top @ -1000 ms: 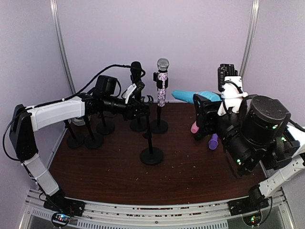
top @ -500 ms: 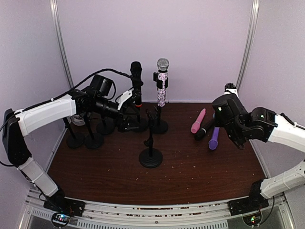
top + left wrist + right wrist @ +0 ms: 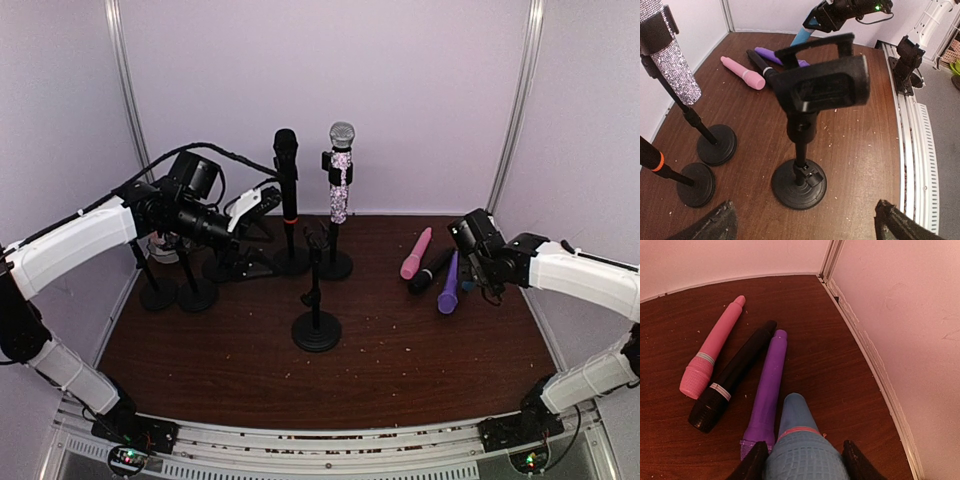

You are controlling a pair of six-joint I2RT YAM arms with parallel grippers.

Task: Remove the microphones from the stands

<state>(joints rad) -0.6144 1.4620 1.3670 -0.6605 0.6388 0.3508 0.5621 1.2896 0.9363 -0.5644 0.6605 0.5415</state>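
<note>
Next, my right gripper goes down to the free tabletop beside the purple microphone. It lays the blue microphone alongside and releases it, since its handle already points there.
The blue microphone (image 3: 799, 440) is off its stand, and my right gripper (image 3: 802, 467) is shut on its mesh head. Its handle points at the table, just right of the purple microphone (image 3: 767, 390). In the top view my right gripper (image 3: 472, 278) sits low at the table's right side and the blue microphone is mostly hidden under it. The empty stand (image 3: 317, 290) is at mid-table, its clip (image 3: 822, 85) holding nothing. My left gripper (image 3: 260, 235) is open wide, left of that stand and apart from it; its fingertips (image 3: 707, 225) frame the base (image 3: 799, 182).
A pink microphone (image 3: 415, 253), a black one (image 3: 430, 270) and the purple one (image 3: 449, 283) lie side by side at the right. A black microphone with an orange ring (image 3: 287, 170) and a glitter microphone (image 3: 341, 180) stand in stands at the back. Bare stands (image 3: 185, 290) crowd the left. The right wall (image 3: 900, 315) is close.
My left gripper has opened, let go of the middle stand and drawn back left. My right arm has come down from high up to the table's right side, with the blue microphone in it.
</note>
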